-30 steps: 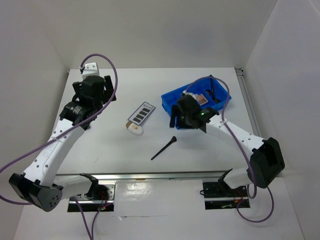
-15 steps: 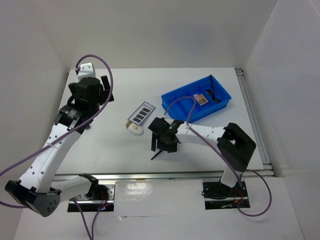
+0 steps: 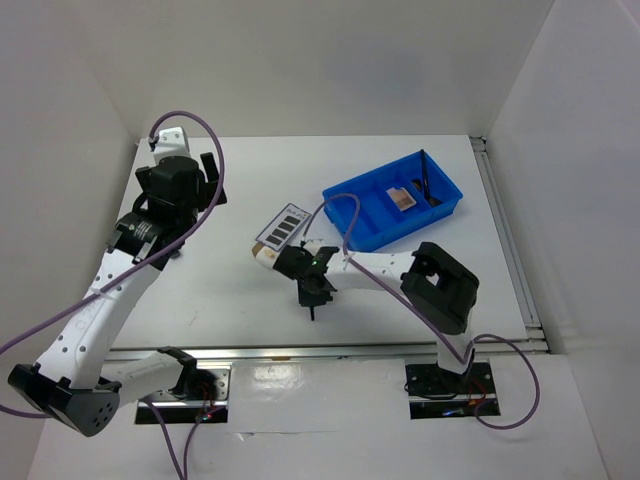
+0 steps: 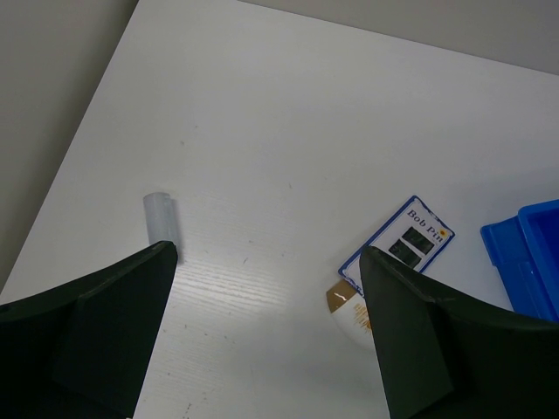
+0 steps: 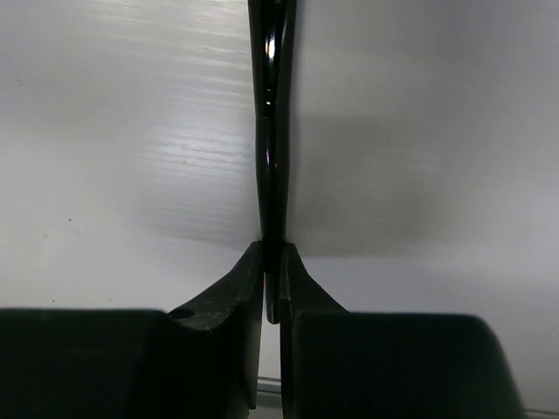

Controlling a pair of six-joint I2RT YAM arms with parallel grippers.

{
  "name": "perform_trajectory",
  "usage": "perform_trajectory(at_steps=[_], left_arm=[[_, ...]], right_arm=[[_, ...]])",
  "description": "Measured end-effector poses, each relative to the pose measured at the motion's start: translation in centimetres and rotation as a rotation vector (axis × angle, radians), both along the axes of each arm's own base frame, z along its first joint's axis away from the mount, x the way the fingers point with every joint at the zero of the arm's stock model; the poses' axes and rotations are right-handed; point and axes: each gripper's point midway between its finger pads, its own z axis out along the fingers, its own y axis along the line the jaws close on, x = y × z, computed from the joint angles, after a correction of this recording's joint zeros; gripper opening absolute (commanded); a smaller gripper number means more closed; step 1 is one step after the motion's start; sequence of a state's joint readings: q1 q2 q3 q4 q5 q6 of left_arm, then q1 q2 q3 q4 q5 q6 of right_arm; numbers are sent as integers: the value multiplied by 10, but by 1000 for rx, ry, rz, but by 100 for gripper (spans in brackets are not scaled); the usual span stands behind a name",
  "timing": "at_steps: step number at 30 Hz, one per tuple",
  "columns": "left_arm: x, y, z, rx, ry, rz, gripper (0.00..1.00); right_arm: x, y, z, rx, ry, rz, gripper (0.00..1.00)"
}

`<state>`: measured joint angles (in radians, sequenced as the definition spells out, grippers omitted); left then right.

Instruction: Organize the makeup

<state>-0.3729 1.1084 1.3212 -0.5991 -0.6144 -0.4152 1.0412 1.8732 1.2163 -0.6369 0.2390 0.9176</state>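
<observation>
I should next lift my right gripper outward and to its right in the top view, over the tray's end section [image 3: 436, 183], and release where another brush is lying.
A thin black brush [image 5: 271, 131] lies on the white table, and my right gripper [image 5: 272, 262] is shut on its handle end. From above, that gripper [image 3: 308, 288] sits low over the table just right of the white sponge [image 3: 265, 257] with its tan base. The card of bobby pins [image 3: 283, 226] lies flat beside the sponge. In the blue tray [image 3: 352, 203] are a tan square compact [image 3: 402, 197] and a second black brush [image 3: 425, 178]. My left gripper [image 3: 203, 180] hangs open and empty at the back left. Its wrist view shows the card [image 4: 407, 243] and sponge [image 4: 352, 307] ahead.
A small clear cylinder [image 4: 160, 216] lies on the table near its left edge. The tray's corner [image 4: 531, 255] shows at the right of the left wrist view. White walls close in the table on the left, back and right.
My right arm swung from the blue tray down to the loose brush on the table and closed its fingers on it. The left arm shifted only slightly.
</observation>
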Motion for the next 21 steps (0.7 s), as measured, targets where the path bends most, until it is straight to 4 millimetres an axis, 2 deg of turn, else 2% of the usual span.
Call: perform_trajectory(at_steps=[3, 6, 10, 12, 14, 16, 17, 18, 19, 21], left_arm=[[0, 0, 0, 0, 0, -1, 100], [0, 0, 0, 0, 0, 0, 100], [0, 0, 0, 0, 0, -1, 100], [0, 0, 0, 0, 0, 0, 100], [0, 0, 0, 0, 1, -1, 100], [0, -1, 0, -2, 1, -4, 100], [0, -1, 0, -2, 1, -5, 100], [0, -1, 0, -3, 1, -7, 100], [0, -2, -1, -4, 3, -10, 100], [1, -2, -1, -4, 4, -11, 100]], right_arm=[[5, 9, 3, -10, -28, 52, 1], [11, 16, 14, -22, -74, 120, 0], [39, 35, 57, -5, -232, 221, 0], [53, 32, 86, -12, -343, 274, 0], [75, 20, 120, -14, -475, 316, 0], [110, -9, 156, -18, -610, 295, 0], [135, -33, 174, -32, -683, 257, 2], [159, -58, 189, -55, -746, 204, 2], [186, -94, 204, -105, -804, 137, 2], [228, -157, 224, -202, -880, 14, 2]])
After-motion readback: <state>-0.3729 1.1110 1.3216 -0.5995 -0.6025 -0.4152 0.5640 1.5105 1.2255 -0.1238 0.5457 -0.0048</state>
